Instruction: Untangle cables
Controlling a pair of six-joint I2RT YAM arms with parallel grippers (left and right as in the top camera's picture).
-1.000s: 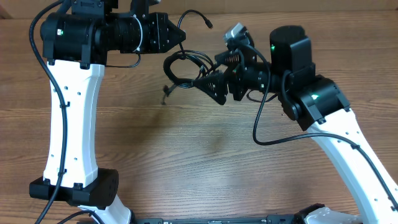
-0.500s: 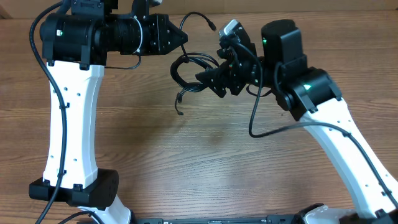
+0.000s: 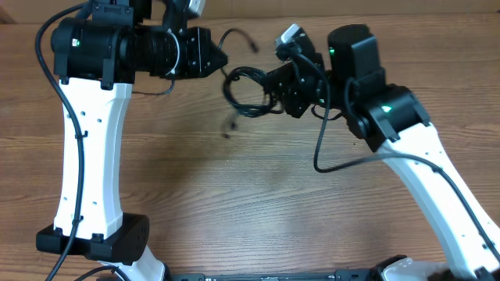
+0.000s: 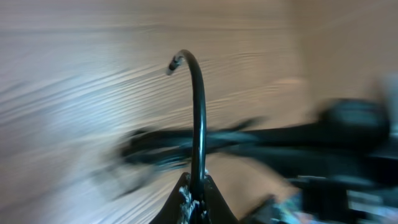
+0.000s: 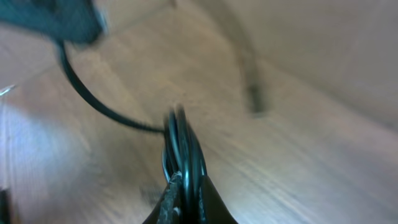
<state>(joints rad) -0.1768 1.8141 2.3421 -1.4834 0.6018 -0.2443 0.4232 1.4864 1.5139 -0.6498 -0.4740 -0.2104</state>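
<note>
The robot's left gripper should next swing the piece of cable away from the right gripper, back over the bare wood tabletop toward the base, and let go of it.
A tangle of black cables (image 3: 245, 87) hangs above the wooden table (image 3: 258, 195) between my two grippers. My left gripper (image 3: 224, 59) is shut on one strand. In the left wrist view that black cable (image 4: 199, 118) rises from the left gripper (image 4: 198, 182) and curves to a free plug end (image 4: 173, 63). My right gripper (image 3: 271, 83) is shut on the looped bundle. In the right wrist view several strands of the bundle (image 5: 182, 140) pass between the right gripper's (image 5: 185, 182) jaws. A loose end (image 3: 230, 125) dangles blurred below the loops.
Both arms crowd the back middle of the table. The left arm's white column (image 3: 90, 148) stands at the left, and the right arm's white link (image 3: 437, 179) slants down to the right. The right arm's own black cable (image 3: 336, 156) hangs beside it.
My right gripper moved up and left to the loops and closed on them. The left gripper shifted slightly left, still shut on its strand. The dangling end swung right.
</note>
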